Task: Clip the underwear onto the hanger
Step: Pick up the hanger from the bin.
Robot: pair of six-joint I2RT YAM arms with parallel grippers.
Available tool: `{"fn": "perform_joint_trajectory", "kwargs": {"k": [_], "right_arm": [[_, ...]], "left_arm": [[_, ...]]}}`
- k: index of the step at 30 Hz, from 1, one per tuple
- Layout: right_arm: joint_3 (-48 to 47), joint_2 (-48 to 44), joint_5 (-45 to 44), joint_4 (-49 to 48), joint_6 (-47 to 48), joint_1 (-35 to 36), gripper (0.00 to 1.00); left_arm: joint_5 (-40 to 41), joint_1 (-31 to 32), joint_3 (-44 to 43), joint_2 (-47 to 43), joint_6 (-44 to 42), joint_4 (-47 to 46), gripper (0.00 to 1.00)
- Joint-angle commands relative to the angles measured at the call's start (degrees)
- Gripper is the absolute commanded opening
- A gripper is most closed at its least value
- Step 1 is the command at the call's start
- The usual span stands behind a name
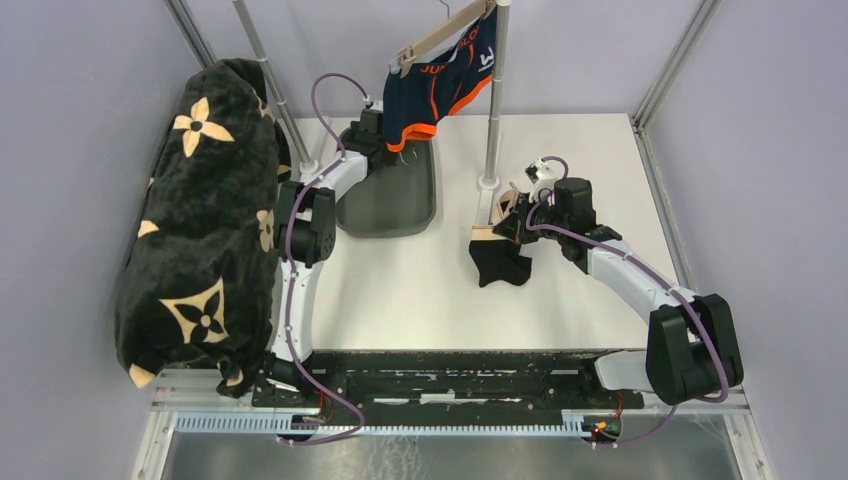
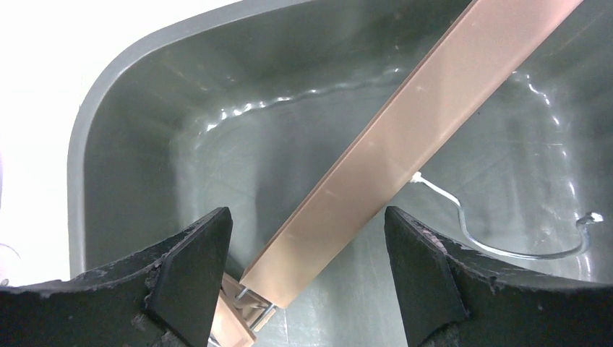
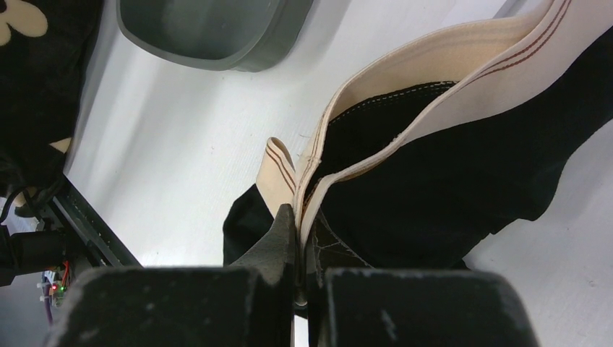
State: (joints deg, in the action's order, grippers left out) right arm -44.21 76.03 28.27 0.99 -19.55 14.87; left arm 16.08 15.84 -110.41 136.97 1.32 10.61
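My left gripper is above the hanger bar's clip end (image 2: 309,251), which slants between its open fingers. My left gripper will lower there next and close across the wood.
The black underwear (image 1: 503,264) with a cream waistband (image 3: 405,65) hangs over the table at centre right. My right gripper (image 3: 300,217) is shut on that waistband (image 1: 490,232), and the fabric droops onto the table. In the left wrist view a wooden hanger (image 2: 405,123) lies slanted in the grey tray (image 2: 108,144), its wire hook (image 2: 506,249) to the right and a clip (image 2: 242,314) at its near end. My left gripper (image 2: 307,224) is open, one finger on each side of the hanger bar without touching it. From above, the left gripper (image 1: 388,160) is partly hidden.
A navy underwear with orange trim (image 1: 440,80) hangs from another wooden hanger (image 1: 430,40) on the rack at the back. A metal pole (image 1: 493,100) stands just behind the right gripper (image 1: 510,228). A black blanket with beige flowers (image 1: 200,220) is draped at the left.
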Motion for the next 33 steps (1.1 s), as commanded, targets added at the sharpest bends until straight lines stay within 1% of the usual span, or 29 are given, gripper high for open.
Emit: {"fn": "perform_joint_trajectory", "kwargs": {"k": [1,6,10,13,16,19,20,21,23,24,29,33], "right_arm": [[-0.3,0.2,1.1,-3.2,-0.4,-0.2,0.00],[-0.4,0.3,1.2,-3.3,-0.4,-0.3,0.00],[-0.4,0.6,1.3,-3.4,-0.5,-0.2,0.00],[-0.5,0.9,1.4,-3.5,-0.6,-0.2,0.00],[-0.5,0.7,1.5,-3.5,-0.7,-0.3,0.01],[-0.5,0.6,1.5,-3.5,-0.7,-0.3,0.01],[-0.5,0.6,1.5,-3.5,-0.7,-0.3,0.01],[-0.6,0.7,1.5,-3.5,-0.7,-0.3,0.01],[-0.6,0.8,1.6,-3.6,-0.8,-0.2,0.01],[-0.6,0.7,1.6,-3.6,-0.8,-0.2,0.01],[-0.5,0.7,1.8,-3.8,-1.0,-0.2,0.00],[-0.5,0.7,2.2,-4.1,-1.3,-0.2,0.01]], "left_arm": [[0.3,-0.2,-2.8,2.1,-4.0,-2.7,0.82],[1.3,-0.1,-3.1,3.0,-4.3,-3.3,0.77],[3.3,0.2,-2.0,2.2,-4.5,-4.9,0.64],[4.8,0.7,-0.1,1.0,-5.2,-7.3,0.58],[5.6,0.9,0.1,1.0,-5.4,-7.5,0.52],[5.7,0.9,0.5,0.8,-5.5,-7.5,0.43],[5.7,0.9,0.7,0.6,-5.4,-7.5,0.39],[5.8,1.0,0.8,0.3,-5.4,-7.5,0.32],[5.9,1.1,1.3,-0.3,-5.4,-7.6,0.12],[6.0,1.2,1.7,-0.7,-5.4,-7.8,0.09],[6.3,1.5,4.4,-4.4,-5.1,-8.2,0.08],[6.2,2.2,7.8,-9.4,-4.4,-8.7,0.03]]}}
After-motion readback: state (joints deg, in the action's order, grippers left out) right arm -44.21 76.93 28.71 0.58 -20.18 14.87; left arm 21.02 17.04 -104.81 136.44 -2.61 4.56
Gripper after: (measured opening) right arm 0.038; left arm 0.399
